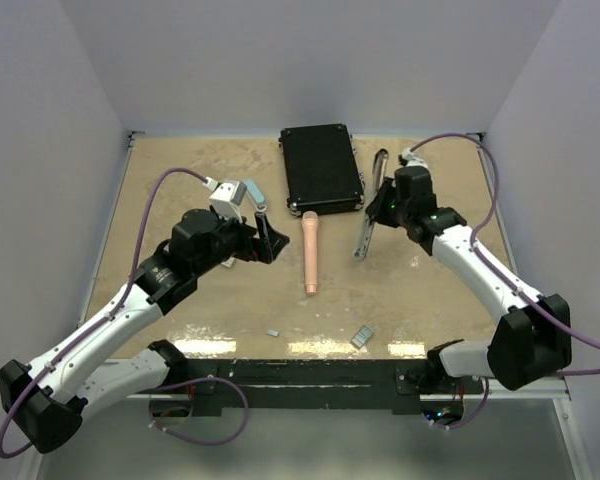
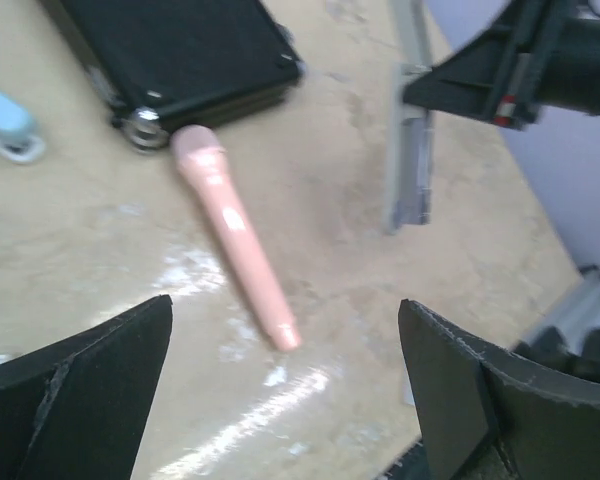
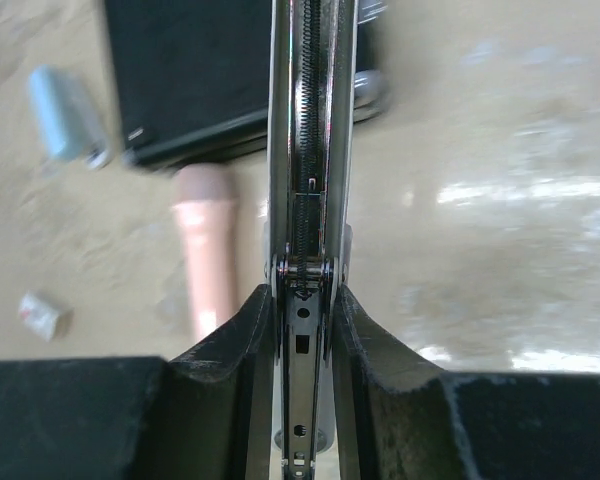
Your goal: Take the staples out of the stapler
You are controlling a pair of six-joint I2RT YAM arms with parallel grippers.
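Observation:
Next, my open left gripper moves outward and down onto the light-blue stapler's near end (image 1: 259,203) (image 2: 16,130) and closes, since the stapler lies beyond and below its fingers.
The small light-blue stapler (image 2: 5,120) lies on the table left of the black case; it also shows in the right wrist view (image 3: 65,125). My right gripper (image 3: 302,330) is shut on a long silvery metal bar with a spring rail (image 3: 310,150), held tilted above the table (image 1: 368,225). My left gripper (image 2: 285,390) is open and empty above the table, near the thin end of the pink stick (image 2: 235,230). Staples lie near the front edge: a grey block (image 1: 363,336) and a smaller piece (image 1: 273,332).
A black case (image 1: 322,168) lies at the back middle. The pink stick (image 1: 309,255) lies in front of it, pointing to the near edge. A small pale scrap (image 3: 45,313) lies left of the stick. Walls close in the table on three sides.

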